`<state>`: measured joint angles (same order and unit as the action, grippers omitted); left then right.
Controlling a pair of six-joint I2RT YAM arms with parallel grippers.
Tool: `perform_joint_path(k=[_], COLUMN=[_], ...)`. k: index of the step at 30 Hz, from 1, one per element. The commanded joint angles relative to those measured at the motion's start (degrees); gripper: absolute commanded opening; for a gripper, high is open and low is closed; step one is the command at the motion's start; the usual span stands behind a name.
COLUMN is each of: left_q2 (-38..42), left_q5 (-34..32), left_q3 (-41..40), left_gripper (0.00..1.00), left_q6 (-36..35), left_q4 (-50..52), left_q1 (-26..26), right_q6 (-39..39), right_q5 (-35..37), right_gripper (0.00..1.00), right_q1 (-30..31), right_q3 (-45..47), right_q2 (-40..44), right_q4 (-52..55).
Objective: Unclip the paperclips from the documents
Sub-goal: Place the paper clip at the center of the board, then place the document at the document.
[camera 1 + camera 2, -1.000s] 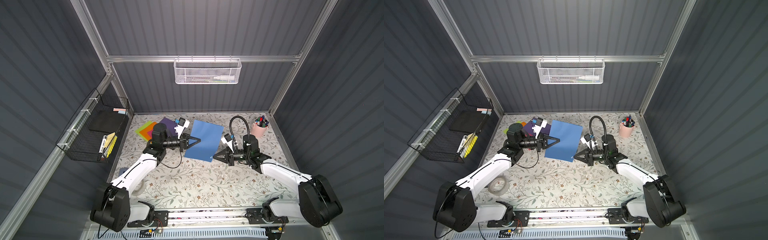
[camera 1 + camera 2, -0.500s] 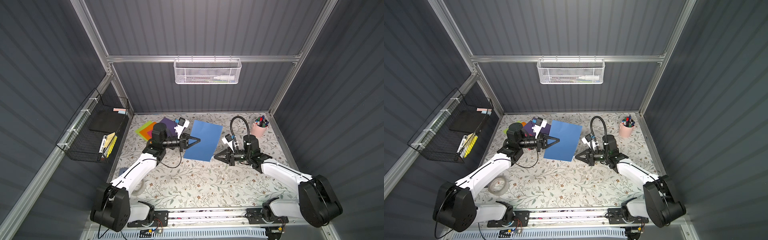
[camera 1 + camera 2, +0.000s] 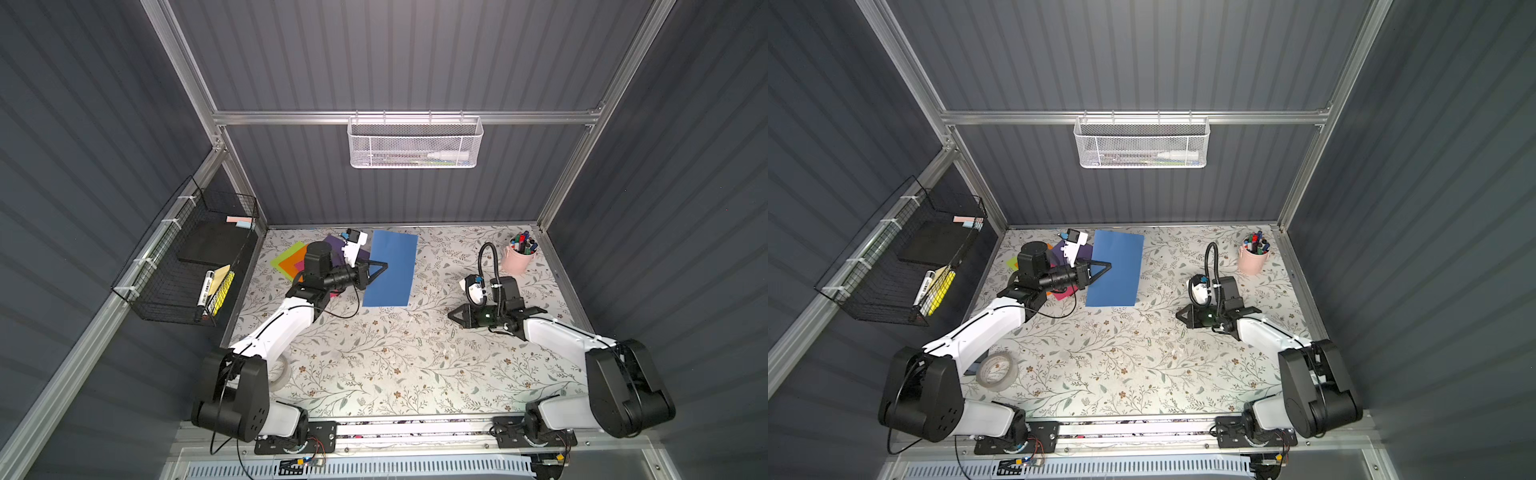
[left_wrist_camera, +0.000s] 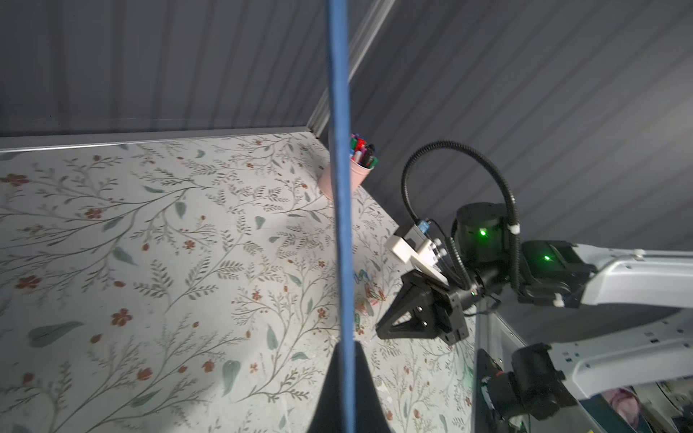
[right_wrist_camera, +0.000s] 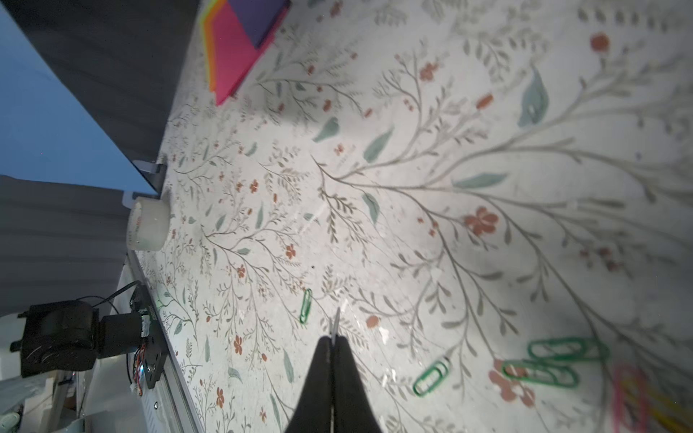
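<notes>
I will swing my left gripper toward the black basket and down and release the blue document (image 3: pixel 390 270) on top of the purple and pink documents, as the others lie stacked there.
My left gripper (image 3: pixel 384 266) (image 3: pixel 1109 266) (image 4: pixel 347 343) is shut on the left edge of a blue document (image 3: pixel 390 270) (image 3: pixel 1115 270), lifted off the table; the left wrist view shows it edge-on (image 4: pixel 339 187). My right gripper (image 3: pixel 451 314) (image 3: pixel 1178 314) (image 5: pixel 332 339) hovers apart from that sheet, to its right, shut on a thin pale paperclip (image 5: pixel 335 322) that pokes out past the tips. Behind the left arm lies a stack of lime, orange, pink and purple documents (image 3: pixel 291 262) (image 5: pixel 232 56). Several loose green paperclips (image 5: pixel 431 375) and a pink one (image 5: pixel 630 393) lie on the table.
A pink cup of markers (image 3: pixel 517 259) stands at the back right. A tape roll (image 3: pixel 996 370) (image 5: pixel 148 225) lies by the left arm's base. A black wire basket (image 3: pixel 187 266) hangs on the left wall, a white mesh basket (image 3: pixel 413 143) on the back wall.
My right gripper has drawn away to the right from the blue document's near corner, with the clip in its tips. The sheet has swung back toward the left arm.
</notes>
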<state>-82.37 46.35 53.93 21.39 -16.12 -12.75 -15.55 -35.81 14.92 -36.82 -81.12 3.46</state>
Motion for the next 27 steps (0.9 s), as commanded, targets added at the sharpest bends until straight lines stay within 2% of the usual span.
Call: perform_joint_path(k=[1,4,6,12,17,23,24,25,27], left_q2=[-1.9,-4.4,-6.7,-15.3,-24.0,-29.2,-29.1,-28.7,-27.3], left_q5=[-3.4,-4.1,-4.1,-5.9,-9.6,-15.9,-17.0,-18.2,-21.8], left_q3=[1.1,1.5,1.8,3.8,7.6,10.4,10.5,10.8,10.8], left_gripper=[0.00,0.00,0.00,0.00,0.00,0.00,0.12,0.32,0.61], left_q6=[0.6,0.7,1.2,3.2,3.6,5.1,5.2,5.1,4.7], left_q4=[-2.3,-3.8,-5.2,-9.2,-8.4,-5.2,-4.6,-3.9,-2.2], left_q1=[2.7,5.3,7.5,13.7,17.4,20.5,20.7,20.7,20.7], right_q6=[-2.7,-3.6,-3.7,-2.5,-0.8,0.6,0.4,0.2,-0.2], right_q5=[6.3,8.8,10.3,11.9,9.5,9.5,9.7,10.3,9.5], right_gripper=[0.20,0.35,0.41,0.45,0.47,0.48,0.49,0.49,0.49], right_q1=[-0.1,0.0,0.1,0.4,1.8,9.9,11.4,12.7,14.5], right_q3=[-1.2,-1.0,-1.4,-3.4,-5.1,-9.4,-9.6,-9.8,-9.9], right_q2=[-1.3,-1.1,-0.9,-0.4,0.3,-3.1,-3.7,-4.3,-5.4], right_q4=[7.5,7.8,8.8,11.6,12.4,17.2,17.5,17.9,17.4])
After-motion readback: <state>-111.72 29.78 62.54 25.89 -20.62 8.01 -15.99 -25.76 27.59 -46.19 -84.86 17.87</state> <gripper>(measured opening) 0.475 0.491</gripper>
